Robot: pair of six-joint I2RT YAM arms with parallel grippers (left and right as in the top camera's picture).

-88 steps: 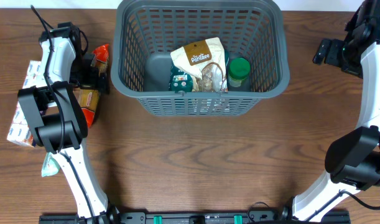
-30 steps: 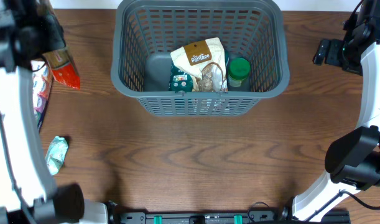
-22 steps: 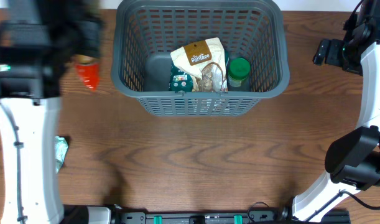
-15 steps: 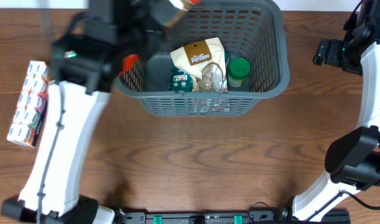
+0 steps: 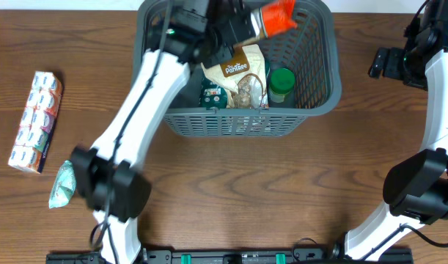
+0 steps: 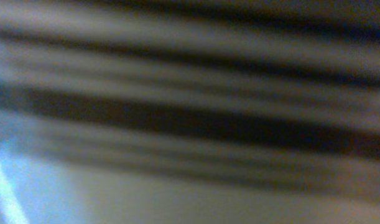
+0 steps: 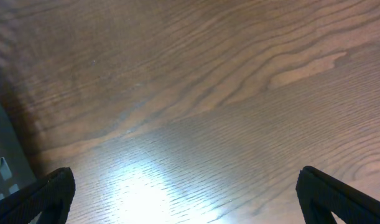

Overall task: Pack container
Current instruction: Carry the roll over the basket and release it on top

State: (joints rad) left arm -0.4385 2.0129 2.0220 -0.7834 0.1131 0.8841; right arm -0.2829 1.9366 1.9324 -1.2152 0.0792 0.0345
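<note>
The left gripper will next go down toward the far end of the tan bag [image 5: 234, 64] and let go of the orange-red packet [image 5: 279, 14], which already hangs over the open basket.
The container [image 5: 234, 126], a large dark grey slotted basket, stands at the back middle of the table. Inside lie a tan bag [image 5: 234, 64], a green-lidded jar [image 5: 281, 84] and a teal packet [image 5: 211, 95]. My left arm reaches over the basket, and my left gripper [image 5: 257, 23] is shut on an orange-red packet [image 5: 279, 14] held above the far right part of the basket. The left wrist view is only motion blur. My right gripper [image 7: 191, 198] hangs open over bare wood right of the basket, its fingertips [image 7: 50, 193] wide apart with nothing between them.
A long multipack box [image 5: 36, 121] lies at the left edge of the table. A small pale green packet [image 5: 62, 185] lies in front of it. The basket's corner [image 7: 0, 149] shows at the left of the right wrist view.
My left arm has swung from the left side of the table up and rightward over the basket, carrying the orange-red packet. The right arm has not moved.
</note>
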